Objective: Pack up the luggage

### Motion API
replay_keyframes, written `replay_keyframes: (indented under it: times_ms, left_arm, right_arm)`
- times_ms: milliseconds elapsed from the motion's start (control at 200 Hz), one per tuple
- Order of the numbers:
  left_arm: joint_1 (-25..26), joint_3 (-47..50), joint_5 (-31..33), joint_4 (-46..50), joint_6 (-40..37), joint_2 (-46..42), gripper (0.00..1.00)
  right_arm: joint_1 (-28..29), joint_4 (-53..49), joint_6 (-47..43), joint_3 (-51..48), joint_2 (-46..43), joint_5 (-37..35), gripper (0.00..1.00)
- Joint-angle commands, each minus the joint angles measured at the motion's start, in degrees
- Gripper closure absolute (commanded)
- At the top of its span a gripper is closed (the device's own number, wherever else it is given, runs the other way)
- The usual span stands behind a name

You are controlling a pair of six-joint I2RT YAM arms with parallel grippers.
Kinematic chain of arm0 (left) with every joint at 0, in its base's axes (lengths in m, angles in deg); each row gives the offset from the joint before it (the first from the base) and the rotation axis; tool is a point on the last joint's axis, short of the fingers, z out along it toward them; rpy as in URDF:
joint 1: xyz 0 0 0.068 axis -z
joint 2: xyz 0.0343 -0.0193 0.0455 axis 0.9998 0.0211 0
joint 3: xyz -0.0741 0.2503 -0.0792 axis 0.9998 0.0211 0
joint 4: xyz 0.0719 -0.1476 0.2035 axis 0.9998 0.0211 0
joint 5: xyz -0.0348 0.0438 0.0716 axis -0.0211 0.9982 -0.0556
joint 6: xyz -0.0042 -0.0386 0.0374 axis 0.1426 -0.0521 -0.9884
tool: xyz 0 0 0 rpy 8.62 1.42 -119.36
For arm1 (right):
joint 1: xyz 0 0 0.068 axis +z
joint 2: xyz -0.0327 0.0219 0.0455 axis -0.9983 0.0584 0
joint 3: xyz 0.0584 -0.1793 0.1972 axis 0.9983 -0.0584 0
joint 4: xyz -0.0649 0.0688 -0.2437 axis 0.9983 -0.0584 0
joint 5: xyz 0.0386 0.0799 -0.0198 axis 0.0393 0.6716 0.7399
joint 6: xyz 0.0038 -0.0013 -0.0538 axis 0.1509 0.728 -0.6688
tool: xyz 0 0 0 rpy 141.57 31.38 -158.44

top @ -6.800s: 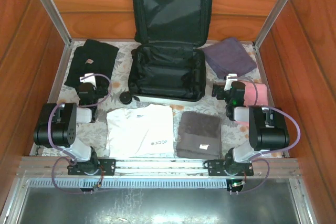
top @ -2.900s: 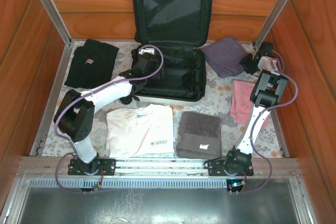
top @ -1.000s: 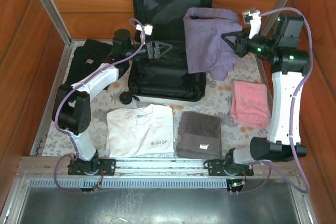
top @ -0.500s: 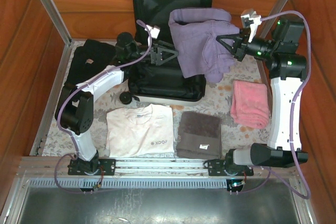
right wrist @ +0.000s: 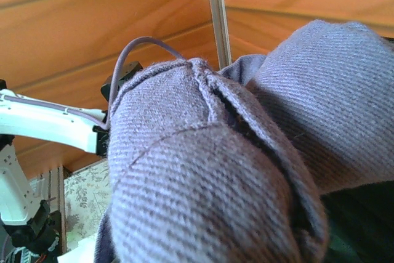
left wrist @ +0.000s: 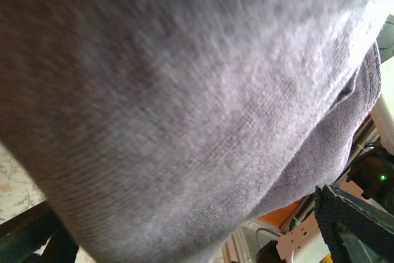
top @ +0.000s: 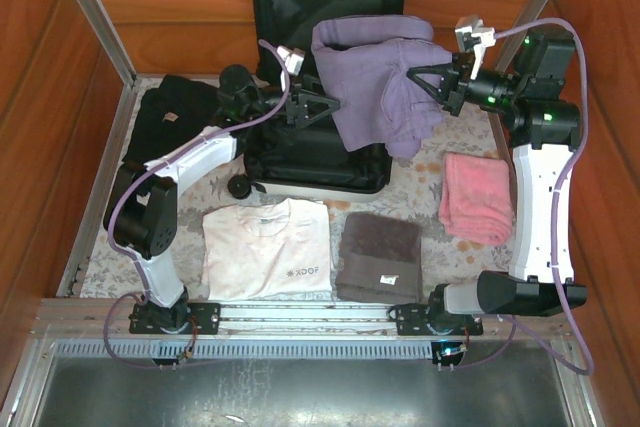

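Observation:
I should gently move my left gripper outward onto the purple cloth's loose edge next and close it, since only the opposite side is held.
The luggage (top: 290,17) lies open at the back centre, its lid upright against the wooden wall and its black-lined base (top: 300,162) on the table. A purple cloth (top: 375,77) hangs bunched over the open base, with my right gripper (top: 414,77) shut on its right side. In the right wrist view the purple cloth (right wrist: 203,183) covers the jaws. My left gripper (top: 322,107) stands open above the base, right at the cloth's left edge. The cloth (left wrist: 184,103) is close up against the left wrist camera and fills most of its view between that gripper's fingers.
A black garment (top: 170,122) lies at the left. A white T-shirt (top: 267,249) and a grey-brown folded towel (top: 378,257) lie near the front. A pink towel (top: 478,197) lies at the right, under the raised right arm. Wooden walls enclose the table.
My right gripper has carried the purple cloth leftward over the luggage. My left gripper has moved right, up to the cloth's edge, still open.

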Motion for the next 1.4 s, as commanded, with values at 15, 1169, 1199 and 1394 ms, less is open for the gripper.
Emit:
replay_keyframes:
  times_ms: [15,1169,1199,1394]
  left_arm:
    - [-1.4,-2.9,-0.2,-7.7,3.7,1.8,0.01]
    - [-10.1,6.0,13.4,43.8,-14.4,-10.2,1.00]
    - [-10.1,4.8,15.1,49.0,-16.7,-9.8,1.00]
    - [-10.5,-8.8,26.3,78.5,-28.4,0.9,1.00]
  right_arm:
    - [0.4,4.8,1.4,1.1,-1.1,5.7,1.00]
    - [8.2,17.8,6.0,-22.2,2.4,-16.5,1.00]
    - [8.9,18.9,7.2,-23.4,3.2,-17.9,1.00]
    - [12.9,22.9,12.4,-26.8,11.1,-26.4,1.00]
